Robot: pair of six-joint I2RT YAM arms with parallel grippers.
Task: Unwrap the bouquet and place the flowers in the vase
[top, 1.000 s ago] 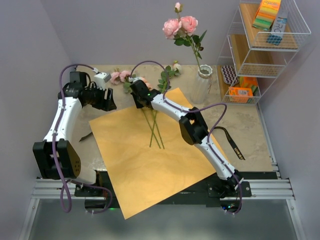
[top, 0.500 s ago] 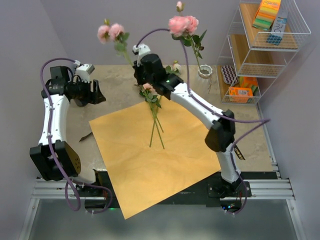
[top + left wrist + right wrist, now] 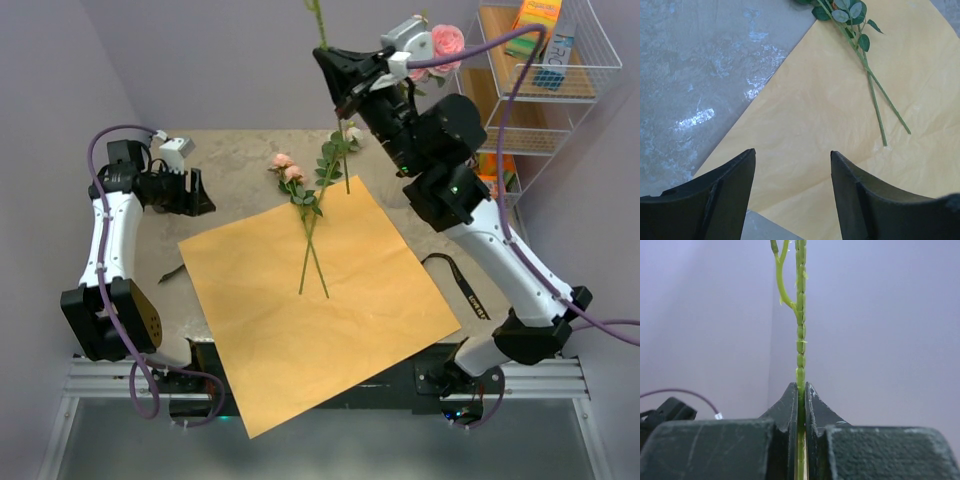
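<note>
My right gripper needs to move toward the pink rose (image 3: 447,40) next, lower the green stem beside it and release, since that rose is to the gripper's right in the top view.
The bouquet lies unwrapped: its orange paper (image 3: 300,300) (image 3: 840,125) is spread flat on the table. Two flowers (image 3: 308,240) (image 3: 875,100) lie crossed on it, their pink heads (image 3: 285,167) off its far edge. My right gripper (image 3: 325,55) (image 3: 801,386) is raised high at the back, shut on the green stem (image 3: 800,330) of another flower. That stem (image 3: 319,18) runs out of the top of the view, so its bloom is hidden. My right arm hides the vase; a pink rose (image 3: 447,40) shows above the arm. My left gripper (image 3: 195,190) (image 3: 792,155) hangs open over the paper's left corner.
A black ribbon (image 3: 465,290) lies on the table right of the paper. A white wire shelf (image 3: 540,100) with boxes stands at the back right. A small dark scrap (image 3: 170,272) lies left of the paper. The paper's near corner overhangs the table's front edge.
My right arm has risen and swung right with the flower, whose pink bloom has left the top of the view. The left gripper has barely moved.
</note>
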